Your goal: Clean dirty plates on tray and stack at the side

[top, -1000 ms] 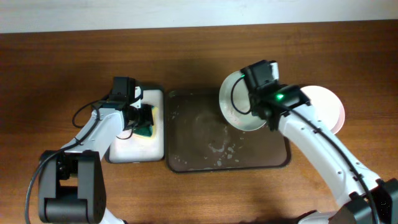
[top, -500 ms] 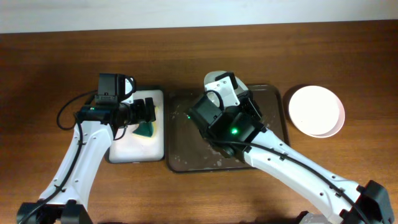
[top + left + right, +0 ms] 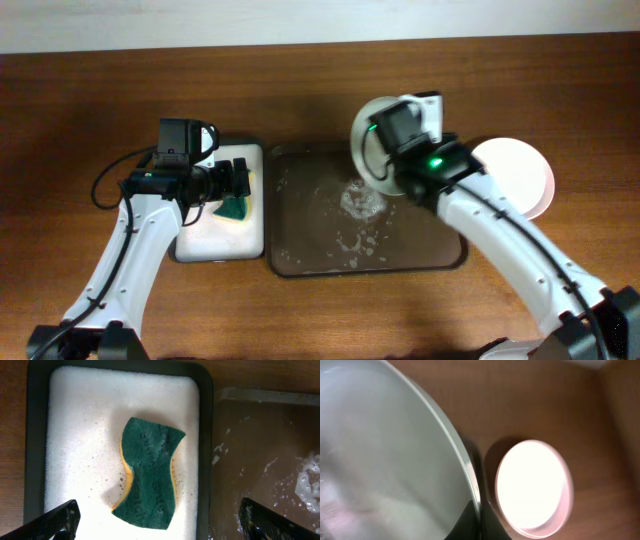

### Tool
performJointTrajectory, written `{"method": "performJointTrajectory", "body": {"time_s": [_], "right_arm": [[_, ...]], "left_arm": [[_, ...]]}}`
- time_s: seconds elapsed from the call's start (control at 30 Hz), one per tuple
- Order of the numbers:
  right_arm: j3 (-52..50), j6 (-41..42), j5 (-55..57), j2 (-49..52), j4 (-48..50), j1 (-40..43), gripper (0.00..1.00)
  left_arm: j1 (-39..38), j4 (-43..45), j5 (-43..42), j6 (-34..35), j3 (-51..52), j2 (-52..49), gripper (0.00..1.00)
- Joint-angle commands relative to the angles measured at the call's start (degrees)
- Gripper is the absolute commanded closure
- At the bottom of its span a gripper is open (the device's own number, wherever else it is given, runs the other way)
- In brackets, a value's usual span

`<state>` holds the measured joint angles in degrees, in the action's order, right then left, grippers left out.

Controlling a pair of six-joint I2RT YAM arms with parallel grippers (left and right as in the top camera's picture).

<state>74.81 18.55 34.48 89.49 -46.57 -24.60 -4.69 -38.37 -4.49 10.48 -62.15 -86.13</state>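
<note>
The pink-rimmed white plate [image 3: 520,178] lies bare beside the tray, so the robot's right gripper should next carry the grey plate to the right in the overhead view and down onto it.
My right gripper [image 3: 398,150] is shut on the rim of a grey plate [image 3: 366,150] and holds it tilted above the far right part of the wet brown tray [image 3: 300,268]. In the right wrist view the grey plate [image 3: 385,450] fills the left, with my finger [image 3: 476,521] clamped on its edge. A pink-rimmed white plate [image 3: 520,178] lies on the table to the right, also in the right wrist view [image 3: 535,487]. My left gripper [image 3: 238,180] is open above a green and yellow sponge [image 3: 150,477], which lies free in the foam tray [image 3: 206,435].
The brown tray [image 3: 260,450] holds soapy water and foam patches [image 3: 358,198] near its middle. The foam tray [image 3: 200,248] stands directly left of it. Bare wooden table lies in front and to the far left.
The right arm swung over the tray's middle half a second ago and is back at the far right with the plate. The left arm rose off the sponge and then held still.
</note>
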Motion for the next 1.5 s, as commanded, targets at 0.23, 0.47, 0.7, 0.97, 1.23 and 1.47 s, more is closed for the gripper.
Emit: {"method": "performJointTrajectory", "body": {"time_s": [0.23,0.47,0.7,0.97,1.23,1.47], "right_arm": [[1.11,3.41,-28.06,3.56,-5.29,46.14,0.96],[1.11,3.41,-28.92,9.66,-4.26,53.40,0.96],[1.11,2.69,-37.46,11.52,-3.19,53.51,0.41],[1.11,-11.26,-61.92,11.52,-6.91,45.75,0.19],[1.11,-14.86,-48.00,11.50,-18.34,23.76,0.01],[1.05,-12.35,-45.97,10.80,-31.50,20.70,0.01]], "left_arm": [[0.26,-0.13,-0.24,-0.11,-0.35,-0.15,0.01],[0.26,-0.11,-0.24,-0.09,-0.35,-0.15,0.01],[0.26,-0.04,-0.22,-0.11,-0.35,-0.15,0.01],[0.26,0.24,-0.22,-0.11,-0.35,-0.15,0.00],[0.26,-8.66,-0.28,0.15,-0.35,-0.15,0.00],[0.24,-29.42,-3.72,2.71,-0.35,-0.04,0.00]]}}
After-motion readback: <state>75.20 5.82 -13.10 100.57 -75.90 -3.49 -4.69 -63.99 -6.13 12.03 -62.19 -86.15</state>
